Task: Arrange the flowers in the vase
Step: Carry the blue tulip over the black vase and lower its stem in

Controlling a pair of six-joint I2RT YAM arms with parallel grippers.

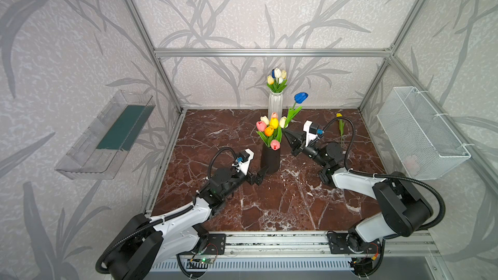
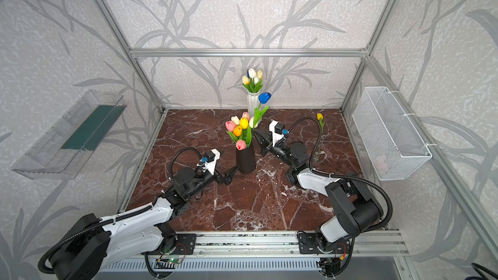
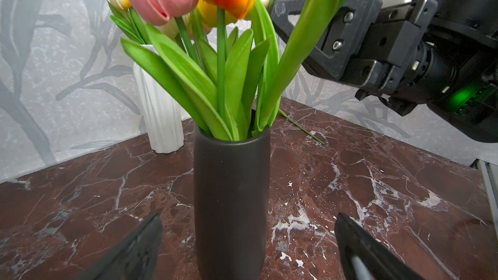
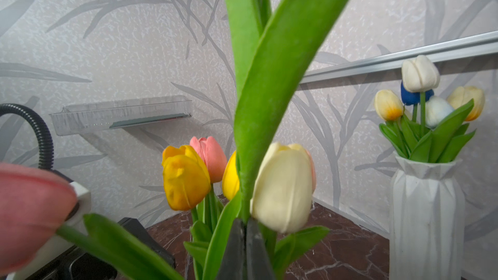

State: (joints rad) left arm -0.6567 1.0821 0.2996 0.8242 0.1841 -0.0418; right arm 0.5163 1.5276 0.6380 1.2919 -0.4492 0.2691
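Observation:
The blue flower's head still stands high above the other flowers, so my right gripper needs to move down toward the black vase's opening point(image 2: 249, 146) next and let go of the blue flower's stem there.
A black vase point(image 1: 270, 160) point(image 2: 245, 160) point(image 3: 231, 197) stands mid-table and holds several flowers point(image 1: 269, 127) point(image 3: 221, 76) with pink, yellow, orange and cream heads. My right gripper point(image 1: 287, 131) point(image 2: 256, 132) point(image 4: 245, 222) is shut on the stem of a blue flower point(image 1: 301, 97) point(image 2: 264, 97), just right of the bouquet; its head rises up and back. My left gripper point(image 1: 262, 173) point(image 2: 231, 173) point(image 3: 248, 219) is open low at the vase's left side, both fingers just short of it. A yellow flower point(image 1: 341, 127) point(image 2: 320, 119) lies on the table at the back right.
A white ribbed vase point(image 1: 275, 103) point(image 4: 425, 211) with cream, yellow and blue tulips stands by the back wall behind the black vase. A white wire basket point(image 1: 420, 133) hangs on the right wall and a clear tray point(image 1: 107, 136) on the left wall.

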